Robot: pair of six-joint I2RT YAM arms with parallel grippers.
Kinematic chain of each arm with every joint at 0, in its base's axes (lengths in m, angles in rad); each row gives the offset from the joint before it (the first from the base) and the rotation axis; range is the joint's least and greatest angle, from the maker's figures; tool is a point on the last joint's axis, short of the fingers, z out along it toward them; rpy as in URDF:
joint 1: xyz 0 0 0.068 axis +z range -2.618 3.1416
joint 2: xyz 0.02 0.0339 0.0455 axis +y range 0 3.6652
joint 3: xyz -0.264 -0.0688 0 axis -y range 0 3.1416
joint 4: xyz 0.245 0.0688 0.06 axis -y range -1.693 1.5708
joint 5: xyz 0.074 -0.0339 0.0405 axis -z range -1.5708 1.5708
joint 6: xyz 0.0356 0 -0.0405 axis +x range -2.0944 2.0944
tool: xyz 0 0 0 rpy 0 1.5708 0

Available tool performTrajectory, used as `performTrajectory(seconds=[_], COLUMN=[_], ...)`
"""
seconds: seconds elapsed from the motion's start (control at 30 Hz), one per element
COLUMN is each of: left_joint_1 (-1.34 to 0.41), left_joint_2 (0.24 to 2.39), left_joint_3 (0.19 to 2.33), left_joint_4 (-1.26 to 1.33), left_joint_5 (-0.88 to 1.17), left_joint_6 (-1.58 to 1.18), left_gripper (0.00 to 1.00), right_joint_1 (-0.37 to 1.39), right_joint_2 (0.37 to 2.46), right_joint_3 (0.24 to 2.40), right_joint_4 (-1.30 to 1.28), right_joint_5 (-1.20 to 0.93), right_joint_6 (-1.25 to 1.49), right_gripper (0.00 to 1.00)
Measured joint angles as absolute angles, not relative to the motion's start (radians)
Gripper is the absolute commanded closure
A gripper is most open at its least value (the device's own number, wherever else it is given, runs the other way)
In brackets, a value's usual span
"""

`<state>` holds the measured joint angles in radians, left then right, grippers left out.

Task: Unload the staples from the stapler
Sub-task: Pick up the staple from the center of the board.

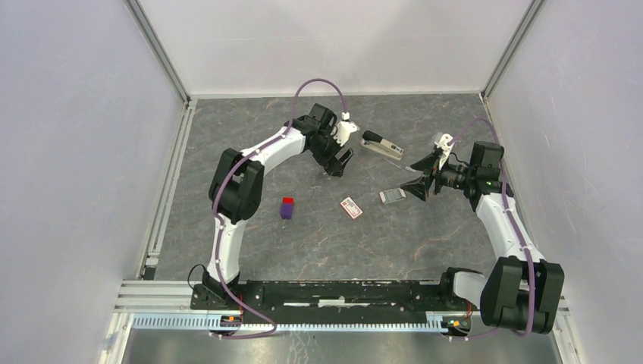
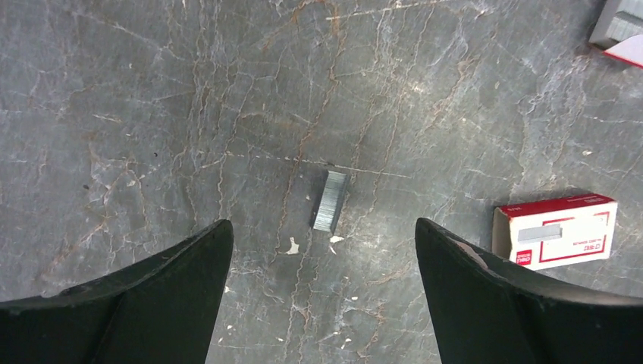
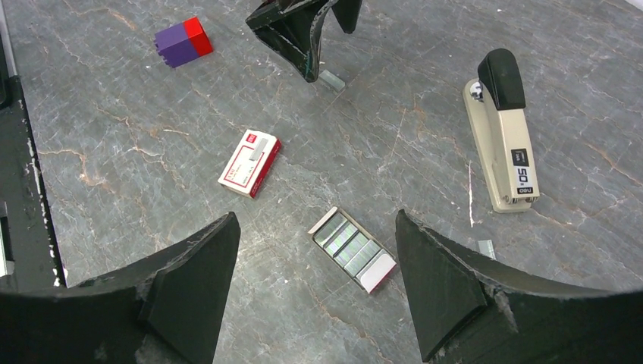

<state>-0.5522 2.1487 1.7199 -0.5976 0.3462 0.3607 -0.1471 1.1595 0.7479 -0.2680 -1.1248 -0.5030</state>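
Observation:
The silvery strip of staples is below the gap between my left gripper's fingers, so I will move that gripper down open and close its fingers on the strip's long sides.
The stapler (image 1: 383, 146) (image 3: 504, 133), a beige body with a black end, lies on the table between the two arms, and neither gripper touches it. A short silvery strip of staples (image 2: 330, 201) (image 3: 330, 80) lies flat on the table. My left gripper (image 2: 322, 223) (image 1: 339, 161) hangs just above that strip, open, with nothing between its fingers (image 3: 296, 34). To the right of the stapler my right gripper (image 3: 315, 215) (image 1: 417, 186) is open and empty, above an open tray of staple strips (image 3: 353, 249) (image 1: 392, 196).
A red-and-white staple box (image 1: 351, 208) (image 2: 556, 230) (image 3: 250, 162) lies near the table's middle. A red-and-purple block (image 1: 287, 207) (image 3: 184, 42) stands to its left. A tiny loose strip (image 3: 486, 248) lies below the stapler. Grey walls enclose three sides.

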Motion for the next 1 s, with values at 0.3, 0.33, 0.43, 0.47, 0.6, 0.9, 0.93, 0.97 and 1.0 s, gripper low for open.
performTrajectory(seconds=[0.3,0.33,0.43,0.47,0.6,0.9,0.93,0.97,1.0], left_joint_1=[-0.565,-0.570,-0.586,-0.590,-0.604,-0.610,-0.610,-0.610,-0.610], left_joint_2=[2.203,2.207,2.222,2.227,2.251,2.283,2.286,2.289,2.291], left_joint_3=[1.761,1.765,1.779,1.785,1.820,1.855,1.856,1.857,1.861], left_joint_4=[-0.635,-0.636,-0.643,-0.648,-0.667,-0.701,-0.706,-0.707,-0.709], left_joint_5=[0.331,0.327,0.315,0.314,0.298,0.278,0.274,0.271,0.269], left_joint_6=[0.404,0.408,0.416,0.418,0.428,0.441,0.443,0.445,0.447], left_gripper=[0.21,0.22,0.25,0.26,0.29,0.39,0.39,0.40,0.43], right_joint_1=[-0.147,-0.147,-0.147,-0.147,-0.148,-0.152,-0.152,-0.152,-0.152], right_joint_2=[1.179,1.180,1.184,1.185,1.187,1.187,1.187,1.187,1.187], right_joint_3=[0.748,0.748,0.748,0.748,0.748,0.748,0.748,0.748,0.748], right_joint_4=[-0.271,-0.272,-0.272,-0.272,-0.277,-0.279,-0.279,-0.279,-0.279], right_joint_5=[-1.125,-1.125,-1.125,-1.125,-1.125,-1.125,-1.125,-1.125,-1.125], right_joint_6=[-0.509,-0.510,-0.513,-0.514,-0.514,-0.519,-0.520,-0.520,-0.521], right_gripper=[0.19,0.19,0.19,0.19,0.19,0.19,0.19,0.19,0.19])
